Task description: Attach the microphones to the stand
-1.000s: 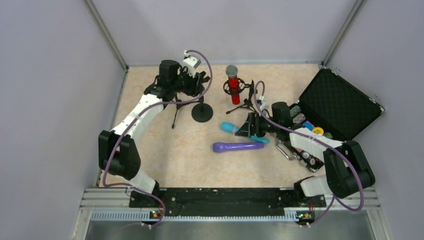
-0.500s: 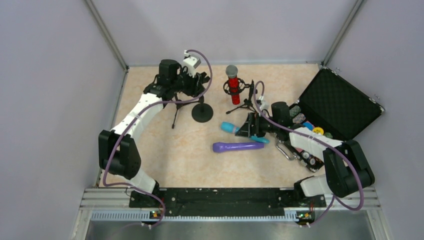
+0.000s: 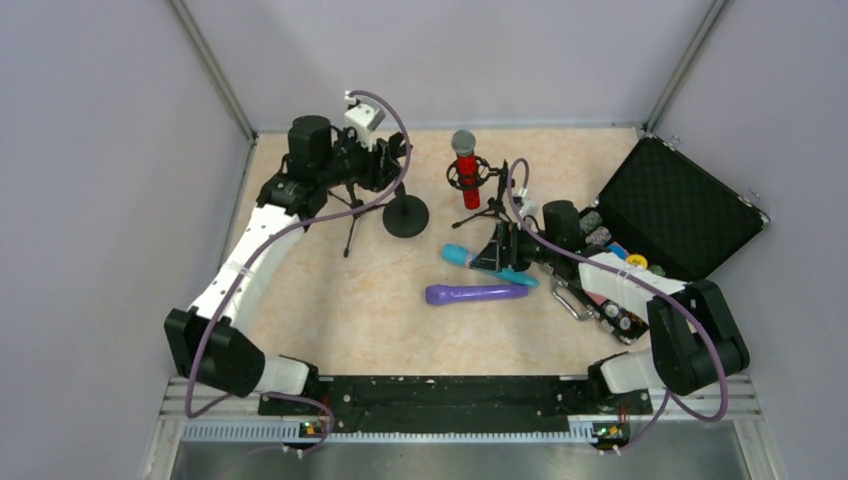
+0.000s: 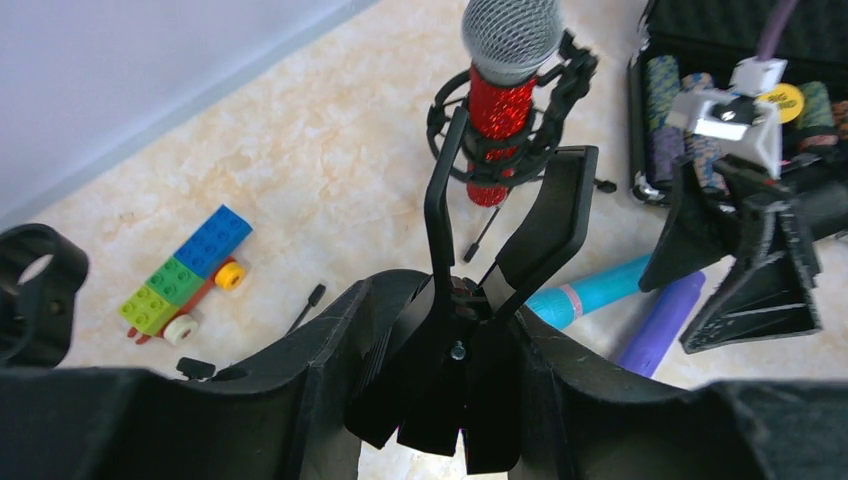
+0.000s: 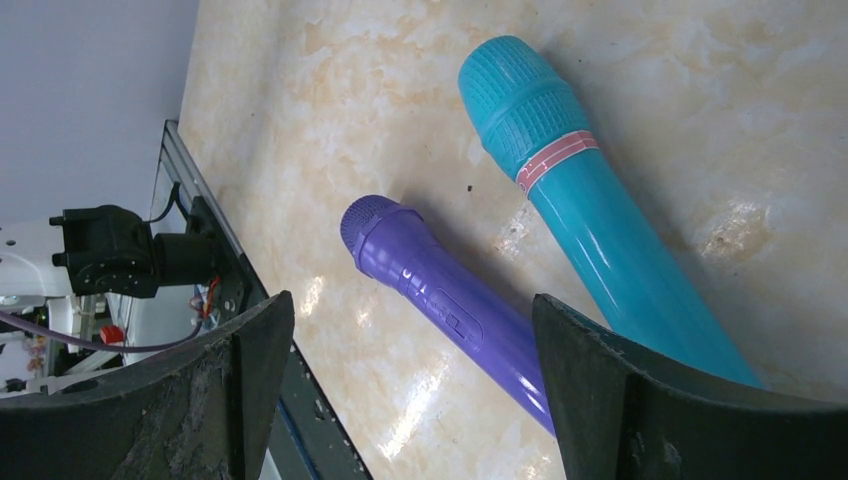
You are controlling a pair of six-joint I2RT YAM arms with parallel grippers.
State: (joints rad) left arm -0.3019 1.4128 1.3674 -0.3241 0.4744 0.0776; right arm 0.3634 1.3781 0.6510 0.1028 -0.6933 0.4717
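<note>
I will bring the round-base stand back with my left gripper to the tabletop [image 3: 400,312] beside the purple microphone's head, because that spot is bare, and release the stand's clip.
My left gripper [image 3: 383,166] is shut on the black clip [image 4: 520,225] atop the round-base stand [image 3: 406,216], as the left wrist view [image 4: 470,310] shows. The glittery red microphone [image 3: 467,170] with a silver mesh head sits upright in the shock mount of a tripod stand; it also shows in the left wrist view [image 4: 503,100]. The light-blue microphone [image 3: 462,255] and the purple microphone [image 3: 475,293] lie side by side on the table. My right gripper [image 3: 497,252] is open just above them; in its wrist view [image 5: 430,400] the purple microphone [image 5: 440,290] runs between the fingers and the light-blue one [image 5: 590,210] lies beside the right finger.
A second tripod stand [image 3: 350,222] stands under my left arm. An open black case [image 3: 672,205] with small colourful items is at the right, with a metal carrying [image 3: 570,300] handle on its side. A toy-brick car [image 4: 190,275] lies at the back left.
My left arm has risen with the round-base stand in its grip; the base has lifted off the table. The right arm and the microphones have not moved.
</note>
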